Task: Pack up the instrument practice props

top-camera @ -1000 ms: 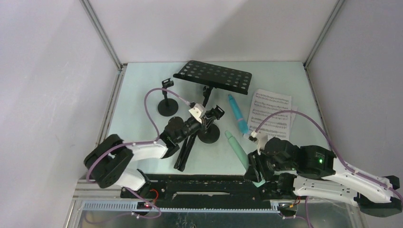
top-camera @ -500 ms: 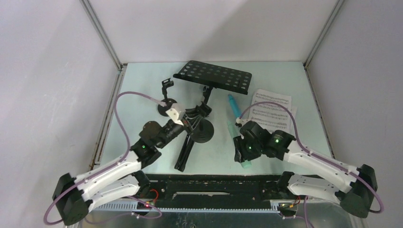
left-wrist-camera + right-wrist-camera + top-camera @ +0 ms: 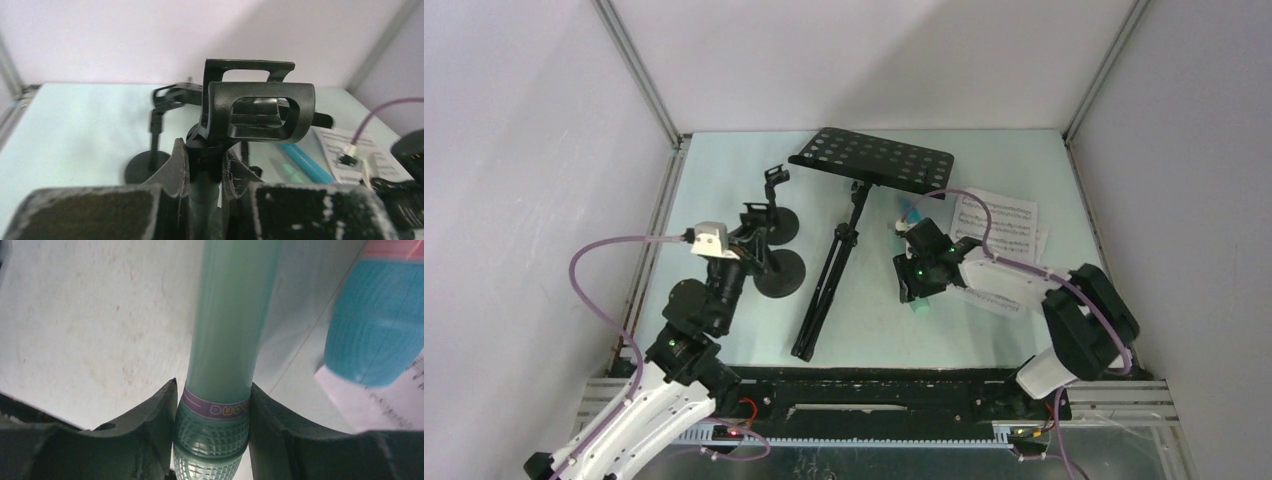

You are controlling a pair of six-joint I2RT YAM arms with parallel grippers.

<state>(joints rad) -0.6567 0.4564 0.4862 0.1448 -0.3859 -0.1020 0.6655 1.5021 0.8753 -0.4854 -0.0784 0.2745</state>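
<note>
Next, my right gripper moves outward, low beside the blue microphone point(image 3: 375, 325), and opens to leave the mint-green one there, as the table under it is clear.
My left gripper point(image 3: 746, 243) is shut on the stem of a black round-based mic holder point(image 3: 781, 272). In the left wrist view its clip point(image 3: 260, 112) stands just above my left gripper point(image 3: 207, 156). A second mic holder point(image 3: 776, 222) stands right behind it. The black music rack point(image 3: 874, 160) lies on the table with its tripod point(image 3: 827, 292) legs folded. My right gripper point(image 3: 918, 268) is shut on the mint-green microphone point(image 3: 230, 340) near its meshed head, low over the table. The blue microphone point(image 3: 375, 325) lies beside it, its head on the sheet-music pages point(image 3: 999, 228).
Grey walls with metal corner posts point(image 3: 639, 80) close in the pale table point(image 3: 714, 190) on three sides. A black rail point(image 3: 864, 395) runs along the near edge between the arm bases. Purple cables loop over both arms.
My left arm has swung left, carrying the mic holder from the tripod's foot over to the other holder. My right gripper has moved from the near edge toward the back with the mint-green microphone.
</note>
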